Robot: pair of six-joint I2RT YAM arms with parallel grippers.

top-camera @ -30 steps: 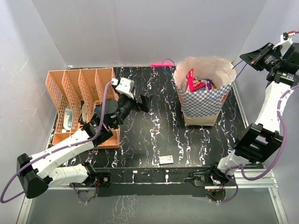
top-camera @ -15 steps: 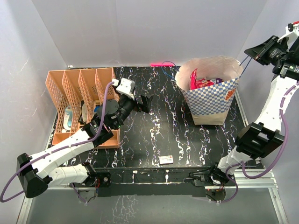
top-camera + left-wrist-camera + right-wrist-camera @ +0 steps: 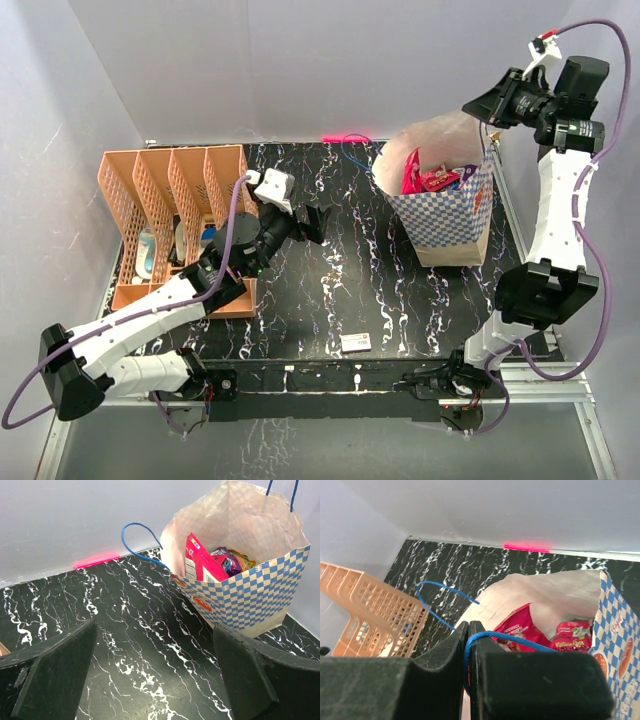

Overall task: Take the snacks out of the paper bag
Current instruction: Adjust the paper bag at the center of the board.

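The left gripper should move outward next and turn its open fingers around the blue cord handle's loop to close, because the loop sticks out free beside the bag (image 3: 447, 212).
The blue-and-white checkered paper bag (image 3: 447, 212) stands upright at the back right of the black marble table, its mouth open. Inside it lie the snacks: a magenta-pink packet (image 3: 411, 172) and a red one (image 3: 438, 180), with purple and orange ones behind (image 3: 231, 560). My right gripper (image 3: 480, 108) hangs above the bag's far rim, shut on its blue cord handle (image 3: 496, 636). The other handle (image 3: 135, 542) droops over the left side. My left gripper (image 3: 316, 222) is open with nothing between its fingers, high over the table left of the bag (image 3: 252, 600).
A peach-orange divider rack (image 3: 175, 200) stands at the left, partly under my left arm. A small white flat box (image 3: 356, 342) lies near the front edge. Grey walls close in behind and on both sides; a pink mark (image 3: 340, 137) sits at the back wall's foot.
My right gripper has swung left to above the bag's far rim, keeping the cord handle; the bag's mouth has changed shape and its right side has drawn in. The left arm has hardly moved.
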